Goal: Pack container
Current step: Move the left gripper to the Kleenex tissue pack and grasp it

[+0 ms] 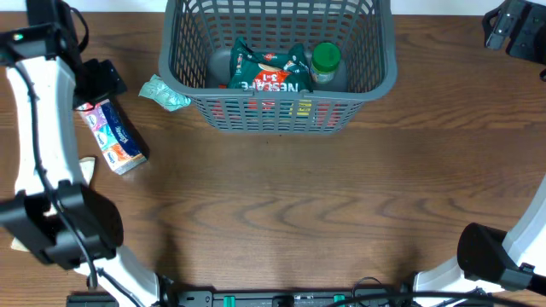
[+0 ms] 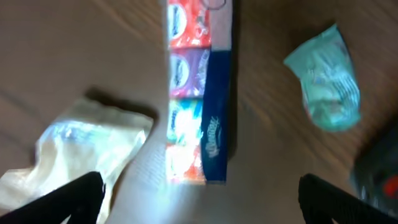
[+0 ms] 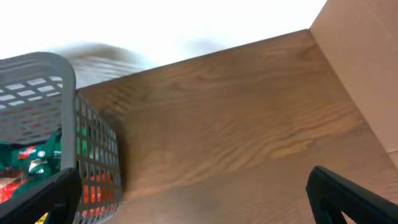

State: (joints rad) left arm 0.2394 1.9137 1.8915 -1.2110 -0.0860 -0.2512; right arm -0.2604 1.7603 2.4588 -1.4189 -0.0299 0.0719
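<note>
My left gripper is open and will next move down onto the purple section of the tissue pack (image 1: 115,136) (image 2: 198,93), because the narrow width of the pack fits between the spread fingers.
The dark grey slotted container (image 1: 381,72) stands at the back centre and holds a green Nescafe packet (image 1: 269,75), a green-lidded bottle (image 1: 325,61) and red items below. It also shows in the right wrist view (image 3: 65,81). My left gripper (image 1: 101,83) is open and empty above a multicolour tissue pack (image 1: 115,136). In the left wrist view the gripper (image 2: 199,199) has the tissue pack (image 2: 198,93) between its spread fingers. A mint green packet (image 2: 326,78) lies to the right and a cream packet (image 2: 81,149) to the left. My right gripper (image 1: 510,30) is open and empty, right of the container.
The mint green packet (image 1: 162,92) lies against the container's left wall. The cream packet (image 1: 85,166) is partly hidden under the left arm. A cardboard box (image 3: 367,68) stands at the table's right side. Bare wood lies in front of the container.
</note>
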